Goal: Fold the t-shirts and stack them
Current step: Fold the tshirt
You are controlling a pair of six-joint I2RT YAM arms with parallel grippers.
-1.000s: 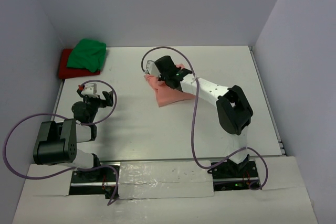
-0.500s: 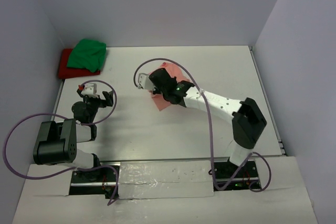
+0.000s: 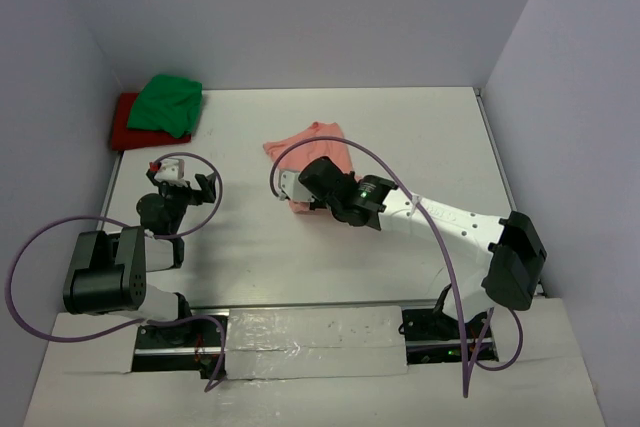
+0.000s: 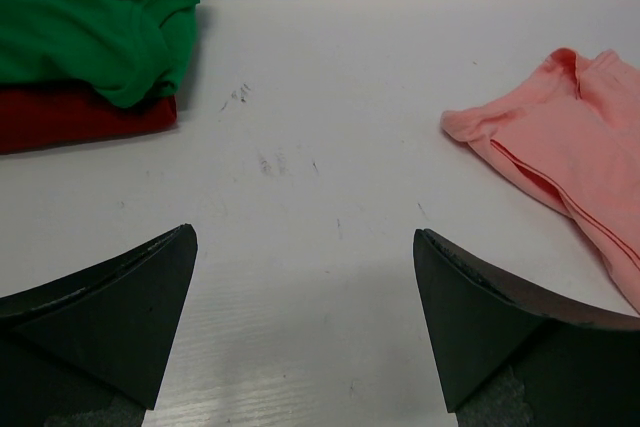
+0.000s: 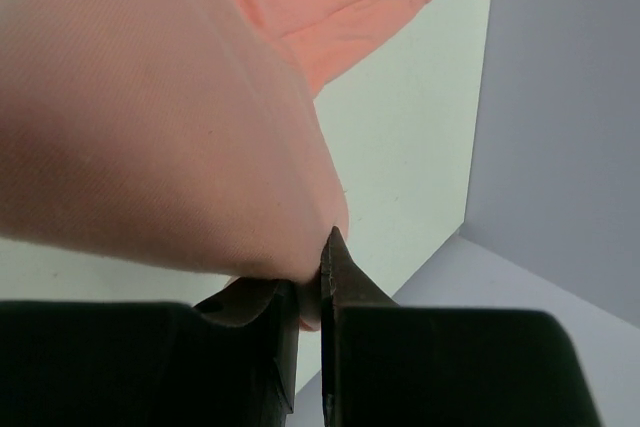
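Observation:
My right gripper will carry the pinched fold outward over the salmon-pink t-shirt to the t-shirt's far edge (image 3: 317,128) and release it, since that part of the t-shirt is uncovered.
The salmon-pink t-shirt (image 3: 312,145) lies mid-table, and it also shows at the right of the left wrist view (image 4: 570,137). My right gripper (image 3: 298,194) is at the shirt's near edge and is shut on a fold of the pink fabric (image 5: 150,97), which bulges over the right gripper (image 5: 312,287) in its wrist view. The bright green t-shirt (image 3: 168,105) rests on the red t-shirt (image 3: 122,129) in the far left corner. The left wrist view shows the green t-shirt (image 4: 90,7) on the red t-shirt (image 4: 80,117) too. My left gripper (image 3: 183,183) stands open over bare table (image 4: 305,247), holding nothing.
The white table (image 3: 420,127) is boxed in by grey walls on the left, back and right. A purple cable (image 3: 400,192) loops over the outstretched right arm. A second cable (image 3: 30,257) curls round the left arm's base.
The right arm has swung forward and risen a little, drawing the pinched edge of the pink shirt toward the near side. The left arm has stayed still and open.

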